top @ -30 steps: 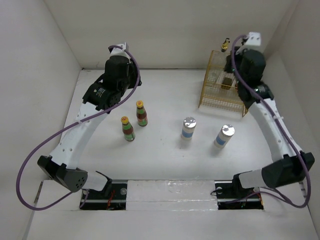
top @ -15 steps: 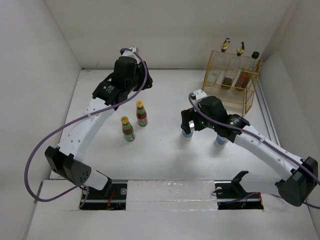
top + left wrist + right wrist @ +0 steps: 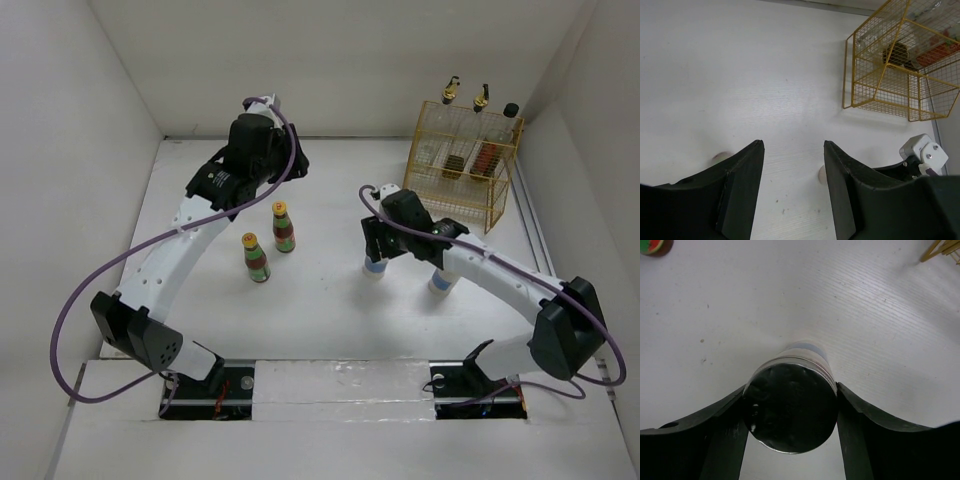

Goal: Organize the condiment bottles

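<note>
Bottles fill the basket's back, so my right gripper should next lift the shaker outward over the basket's empty front section (image 3: 440,188), then lower and release it.
Two yellow-capped red-sauce bottles (image 3: 284,226) (image 3: 256,257) stand upright at centre left. My right gripper (image 3: 378,250) (image 3: 791,387) is down over a silver-topped white shaker with a blue band (image 3: 790,410), and both fingers press on its sides. A second shaker (image 3: 441,281) stands to the right, partly under the right arm. Two gold-pourer bottles (image 3: 451,88) (image 3: 481,96) and a black-capped jar (image 3: 511,110) are inside the yellow wire basket (image 3: 435,190). My left gripper (image 3: 792,150) hovers open over bare table behind the red-sauce bottles, holding nothing.
The basket (image 3: 880,75) stands at the back right near the white side wall. White walls enclose the table on the left, back and right. The right arm's wrist (image 3: 922,152) shows at the edge of the left wrist view.
The right arm swung from the basket down to the left shaker and its fingers closed onto it. The left arm shifted slightly to the right, its jaws opening a little.
</note>
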